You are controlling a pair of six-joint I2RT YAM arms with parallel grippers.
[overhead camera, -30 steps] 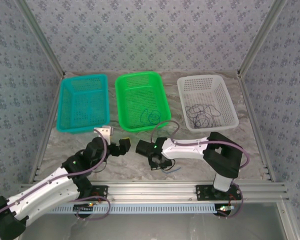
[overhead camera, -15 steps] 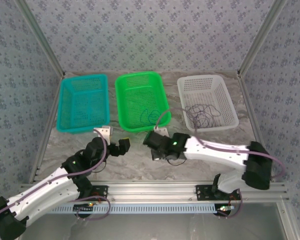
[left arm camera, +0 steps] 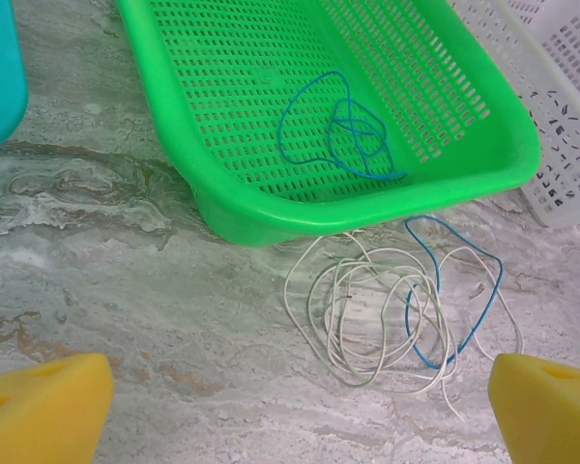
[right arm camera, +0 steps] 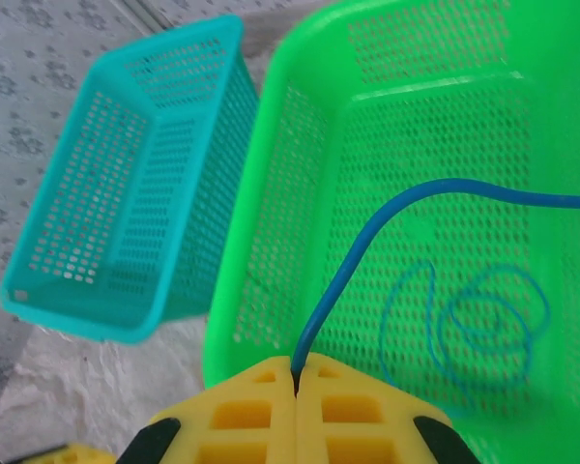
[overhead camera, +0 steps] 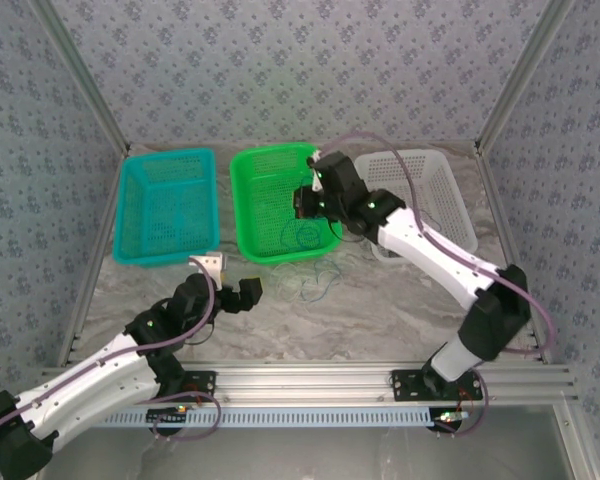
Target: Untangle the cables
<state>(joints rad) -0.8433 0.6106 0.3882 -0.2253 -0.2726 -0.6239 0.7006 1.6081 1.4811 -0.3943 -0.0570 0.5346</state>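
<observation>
The thin blue cable (right arm camera: 367, 237) goes down toward them next, and my right gripper then releases it.
My right gripper (overhead camera: 305, 200) hangs over the green basket (overhead camera: 248, 205), shut on a thin blue cable (right arm camera: 367, 237) that leaves the pads and curves off to the right. More blue cable loops (right arm camera: 483, 329) lie on the basket floor (left arm camera: 338, 130). On the table just in front of the basket lies a tangle of whitish cable (left arm camera: 367, 309) with a blue loop (left arm camera: 456, 290) threaded through it (overhead camera: 315, 280). My left gripper (overhead camera: 242, 292) is low over the table, near this tangle, open, with nothing between its yellow fingers (left arm camera: 39, 406).
A teal basket (overhead camera: 130, 215) stands left of the green one and a white basket (overhead camera: 452, 195) to its right, partly under my right arm. The marble table lies open in front of the baskets. Metal frame posts run along both sides.
My right arm has swung from the table's front up over the green basket, gripper shut on the blue cable. The whitish and blue tangle now lies uncovered. The left arm has stayed still.
</observation>
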